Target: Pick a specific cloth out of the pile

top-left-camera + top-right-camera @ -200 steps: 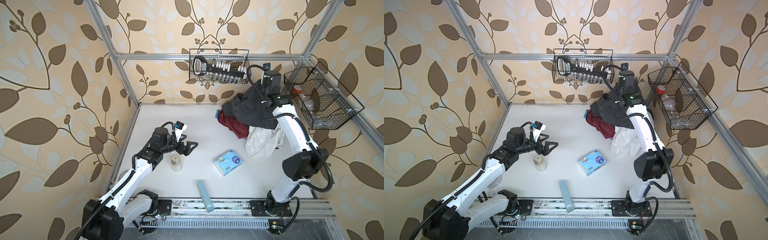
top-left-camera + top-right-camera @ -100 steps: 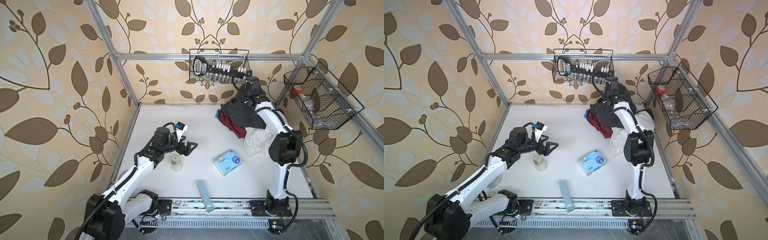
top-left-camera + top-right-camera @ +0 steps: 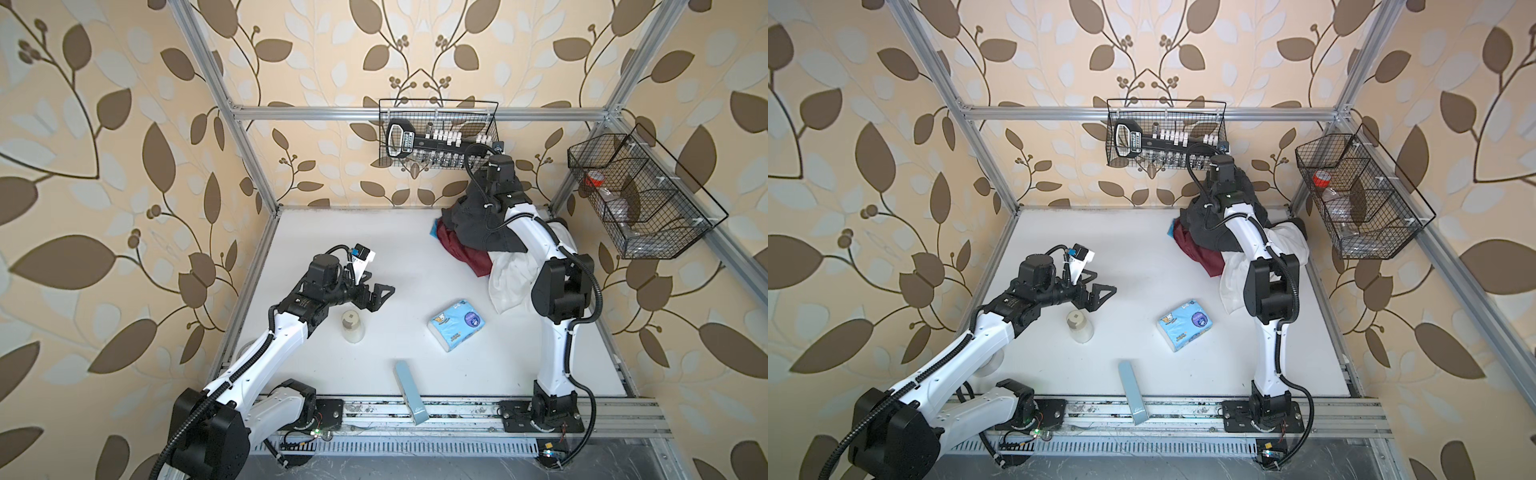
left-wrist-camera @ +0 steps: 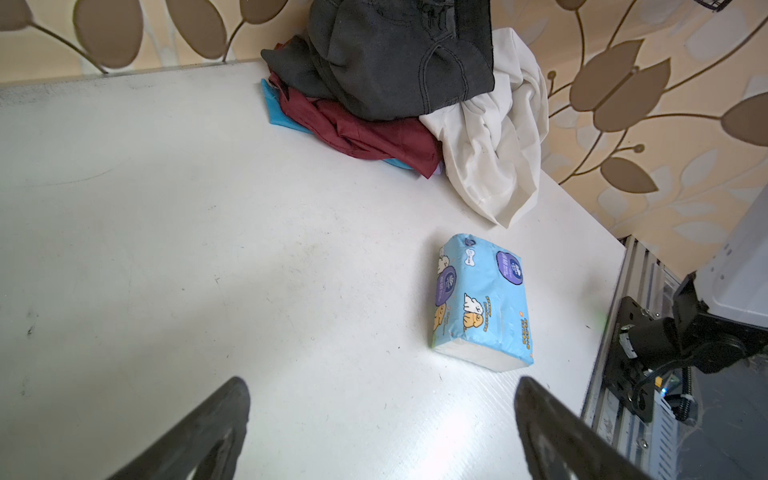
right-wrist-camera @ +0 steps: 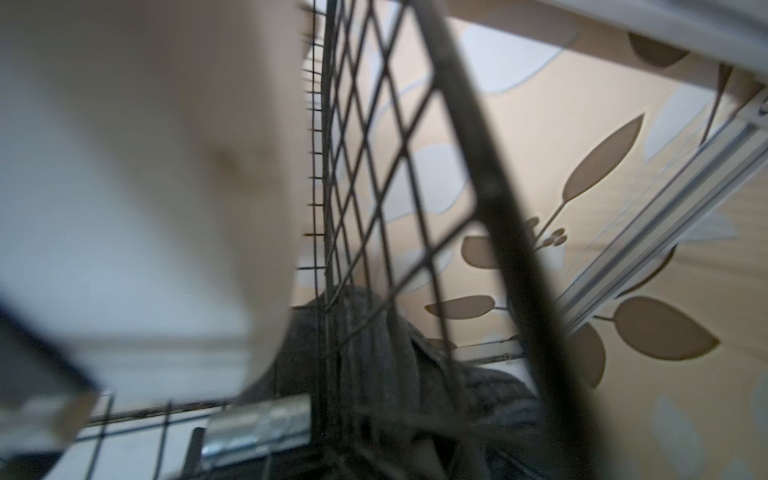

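I next lower the cloth away from the back wire basket, onto the pile's maroon piece below my right gripper, and release it.
The cloth (image 3: pixel 478 220), charcoal grey, hangs lifted over the pile (image 3: pixel 469 257) at the back right of the table; it also shows in the other top view (image 3: pixel 1208 224) and, rising out of frame, in the left wrist view (image 4: pixel 395 62). My right gripper (image 3: pixel 498 174) is raised just below the back wire basket, shut on the cloth, its jaws hidden by wrist and fabric. The right wrist view shows dark cloth (image 5: pixel 374 374) at the jaws. Maroon (image 4: pixel 374 137), white (image 4: pixel 494 153) and blue pieces lie under it. My left gripper (image 3: pixel 380 295) (image 4: pixel 382 395) hovers open and empty over the table's left half.
A wire basket (image 3: pixel 438 137) with tools hangs on the back wall, close to the right wrist. Another wire basket (image 3: pixel 640 199) hangs on the right frame. A blue tissue pack (image 3: pixel 457 324), a small beige cup (image 3: pixel 352 326) and a flat light-blue box (image 3: pixel 409 390) lie on the table.
The right arm swung its wrist leftward toward the back basket, carrying the dark cloth, and its elbow folded in. The left arm has barely moved.
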Controlling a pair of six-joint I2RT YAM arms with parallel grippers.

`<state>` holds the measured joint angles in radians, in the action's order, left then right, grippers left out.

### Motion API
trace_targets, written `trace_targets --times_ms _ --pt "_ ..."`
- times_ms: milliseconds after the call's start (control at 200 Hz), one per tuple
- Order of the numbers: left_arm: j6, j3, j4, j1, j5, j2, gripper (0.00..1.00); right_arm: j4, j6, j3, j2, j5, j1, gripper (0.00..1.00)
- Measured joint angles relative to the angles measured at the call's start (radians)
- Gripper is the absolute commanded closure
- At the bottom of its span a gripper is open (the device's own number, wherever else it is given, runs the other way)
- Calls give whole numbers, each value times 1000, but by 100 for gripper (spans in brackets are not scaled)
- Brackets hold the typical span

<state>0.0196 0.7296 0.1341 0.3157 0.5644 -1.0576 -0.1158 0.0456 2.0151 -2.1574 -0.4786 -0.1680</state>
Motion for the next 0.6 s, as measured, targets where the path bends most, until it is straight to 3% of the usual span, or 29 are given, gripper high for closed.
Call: trace_targets --times_ms 155,245,375,600 --pt "0 0 -1 0 0 3 1 129 -28 -170 78 67 8 100" --pt "0 0 -2 0 0 8 1 60 -34 -308 163 115 -28 100" --pt "0 0 -3 0 0 11 1 -36 -35 -425 128 182 -79 100" --pt "-1 0 -3 0 0 17 1 -105 -34 -460 121 205 -83 100"
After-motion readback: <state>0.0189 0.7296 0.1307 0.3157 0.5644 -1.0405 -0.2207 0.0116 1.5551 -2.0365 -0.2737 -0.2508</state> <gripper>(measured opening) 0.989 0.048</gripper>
